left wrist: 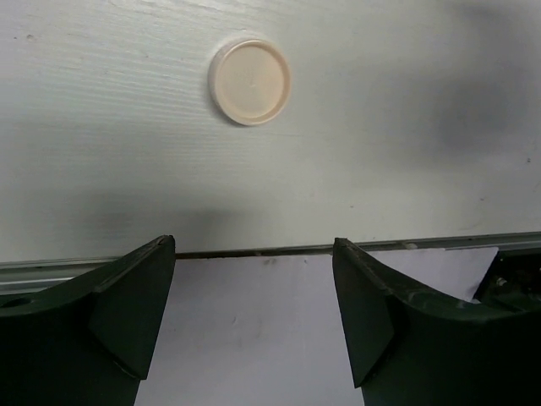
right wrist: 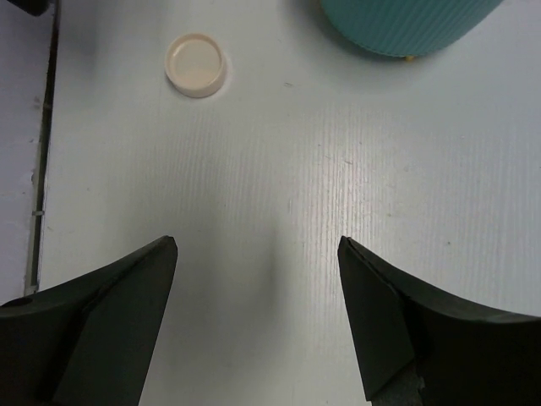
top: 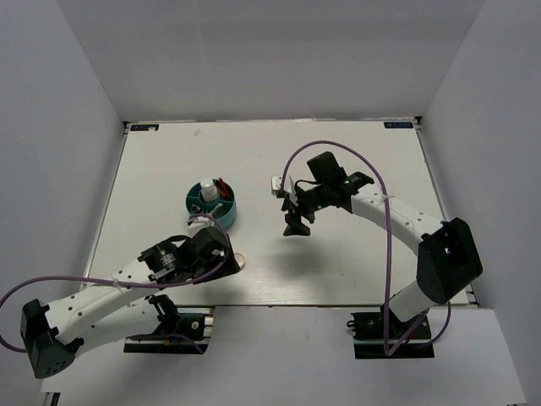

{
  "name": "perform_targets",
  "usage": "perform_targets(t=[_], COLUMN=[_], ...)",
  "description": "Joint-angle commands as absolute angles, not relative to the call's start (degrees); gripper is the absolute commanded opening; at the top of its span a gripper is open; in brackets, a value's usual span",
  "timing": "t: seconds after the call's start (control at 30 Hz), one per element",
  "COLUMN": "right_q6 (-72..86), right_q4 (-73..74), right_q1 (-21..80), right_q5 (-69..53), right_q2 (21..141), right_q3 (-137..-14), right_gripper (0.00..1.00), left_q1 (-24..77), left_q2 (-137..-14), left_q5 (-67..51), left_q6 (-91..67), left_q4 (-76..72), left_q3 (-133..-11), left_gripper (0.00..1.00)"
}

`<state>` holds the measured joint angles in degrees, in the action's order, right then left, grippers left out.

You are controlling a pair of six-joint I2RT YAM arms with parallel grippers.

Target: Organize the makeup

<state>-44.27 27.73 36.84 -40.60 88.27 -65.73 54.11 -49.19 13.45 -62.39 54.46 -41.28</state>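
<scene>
The round cream lid [top: 241,261] [left wrist: 249,81] lies beyond my left gripper's open fingers. My left gripper should move outward and down, to the right in the top view, around it.
The round cream lid [left wrist: 249,81] lies flat on the white table, alone, a little beyond my left gripper [left wrist: 254,288], which is open and empty over the table's near edge. In the top view only a sliver of the lid [top: 241,261] shows beside the left gripper [top: 222,254]. The teal tub [top: 211,207] holds the white-and-blue bottle [top: 208,189] and thin red-black sticks [top: 223,185]. My right gripper [top: 296,224] is open and empty, to the right of the tub. The right wrist view shows the right gripper [right wrist: 258,279] over bare table, with the lid [right wrist: 195,64] and the tub [right wrist: 406,25] ahead.
A small white object [top: 276,183] sits beside the right wrist; I cannot tell what it is. The table's near edge [left wrist: 270,250] runs just ahead of the left fingers. Grey walls enclose the table on three sides.
</scene>
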Motion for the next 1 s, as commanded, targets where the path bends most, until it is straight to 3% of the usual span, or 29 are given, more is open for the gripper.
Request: perform_targets(t=[0.0,0.2,0.4,0.7,0.97], right_q6=[-43.95,-38.50,-34.89,-34.63,-33.84], right_q4=[32.26,24.45,23.46,18.90,15.91], right_q1=[36.91,36.48,36.30,35.42,34.01], right_q5=[-38.32,-36.30,-34.19,-33.49,-33.75], right_q2=[88.16,86.92,88.68,82.18,79.19], right_q3=[-69.08,-67.85,-68.82,-61.18,-56.43], right_gripper=[0.82,0.89,0.89,0.89,0.89], left_q1=[53.79,53.79,53.79,53.26,53.26], left_q2=[-49.47,-56.06,-63.97,-81.19,-85.16], left_q5=[14.85,18.01,17.75,22.76,28.04], left_q6=[-62.05,-61.88,-61.52,-63.28,-63.28], left_q4=[50.54,43.34,34.55,39.28,43.24], left_q3=[-38.76,-38.32,-36.21,-45.43,-50.09], left_gripper=[0.85,0.85,0.85,0.85,0.83])
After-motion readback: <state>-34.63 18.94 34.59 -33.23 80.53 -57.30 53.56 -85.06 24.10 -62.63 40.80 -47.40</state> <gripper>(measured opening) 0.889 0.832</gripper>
